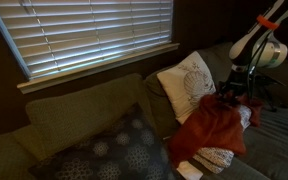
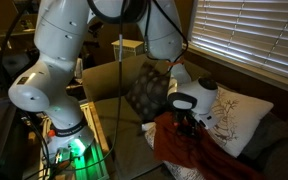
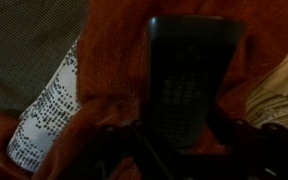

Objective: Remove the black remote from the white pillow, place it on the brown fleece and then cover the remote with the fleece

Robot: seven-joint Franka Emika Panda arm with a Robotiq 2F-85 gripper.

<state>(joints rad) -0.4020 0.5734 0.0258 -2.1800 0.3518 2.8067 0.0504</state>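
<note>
My gripper will next put the black remote (image 3: 187,80) down on the reddish-brown fleece beside the white patterned cloth and let go, because the fleece lies bare just below my gripper.
The black remote (image 3: 187,80) fills the middle of the wrist view, its lower end between my dark fingers. My gripper (image 3: 184,140) looks shut on it and holds it just over the reddish-brown fleece (image 3: 114,60). In both exterior views the gripper (image 1: 230,96) (image 2: 185,122) hangs over the fleece (image 1: 209,128) (image 2: 182,150), which lies bunched on the couch. The white pillow (image 1: 187,82) (image 2: 240,120) leans against the couch back right beside the fleece. The remote itself cannot be made out in the exterior views.
A dark patterned cushion (image 1: 114,152) (image 2: 144,92) lies on the couch seat. A white patterned cloth or pillow (image 3: 44,115) (image 1: 219,158) sits partly under the fleece. A small white object (image 1: 189,170) lies at the couch front. Window blinds (image 1: 94,35) hang behind.
</note>
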